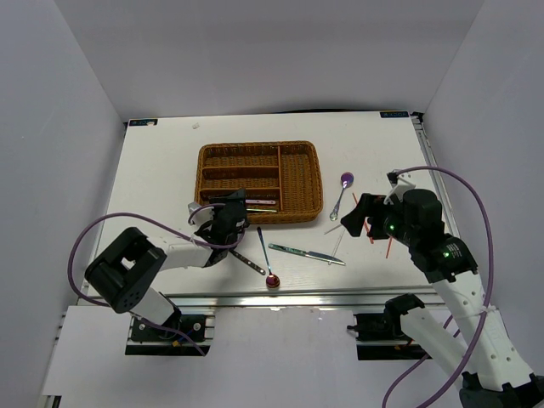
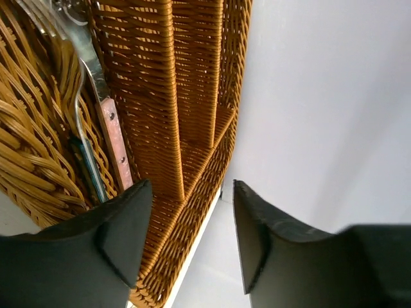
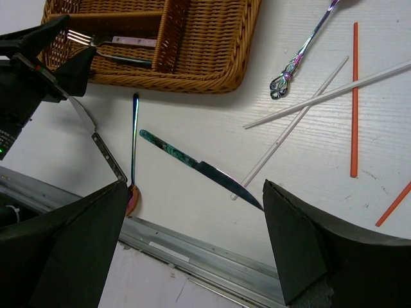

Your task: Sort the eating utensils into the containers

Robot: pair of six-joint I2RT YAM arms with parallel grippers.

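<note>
My right gripper should move over to the slanted black knife handle (image 1: pixel 247 262) (image 3: pixel 109 156), turn so its fingers are on both sides of it and go down, because it is below and to the left in the top view.
The brown wicker tray (image 1: pixel 299 174) stands at mid-table. A fork (image 2: pixel 81 54) and a pink-handled piece (image 2: pixel 115 138) lie in its nearest long slot. My left gripper (image 1: pixel 234 206) hovers over the tray's front left corner, open, with only the woven wall (image 2: pixel 192 147) between its fingers. On the table lie an iridescent knife (image 3: pixel 199 167), a red-bowled spoon (image 3: pixel 133 144), a dark knife (image 3: pixel 99 142), a purple spoon (image 1: pixel 342 192), white chopsticks (image 3: pixel 295 122) and orange chopsticks (image 3: pixel 354 96). My right gripper (image 1: pixel 355 219) hangs open and empty above the chopsticks.
The table's metal front rail (image 3: pixel 212 260) runs just below the knife and red-bowled spoon. White walls close the table on three sides. The tray's other slots (image 1: pixel 238 161) and its vertical slot (image 1: pixel 299 183) show nothing in them.
</note>
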